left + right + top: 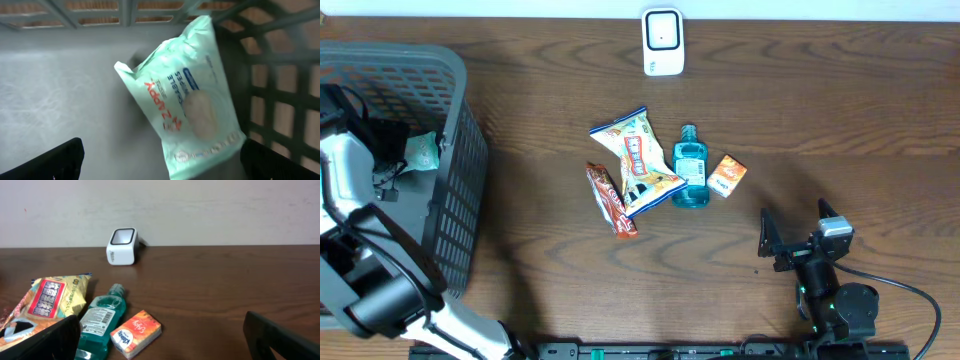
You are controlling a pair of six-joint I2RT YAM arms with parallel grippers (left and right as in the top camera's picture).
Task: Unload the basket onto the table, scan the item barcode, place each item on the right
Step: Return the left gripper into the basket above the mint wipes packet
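The wipes packet lies below my left gripper, between the open fingers. Next I will bring the gripper down onto the near half of the packet and close across it.
A mint-green wipes packet lies on the grey basket floor against the mesh wall; it also shows from overhead. My left gripper hangs inside the basket just over the packet's near end, open, its black fingers wide on either side and not touching it. The white barcode scanner stands at the table's far edge, its window facing the table. My right gripper rests open and empty near the front right, pointing towards the scanner.
The grey mesh basket fills the left side. Mid-table lie a snack bag, a red candy bar, a teal mouthwash bottle and an orange tissue pack, all to the left of the right gripper.
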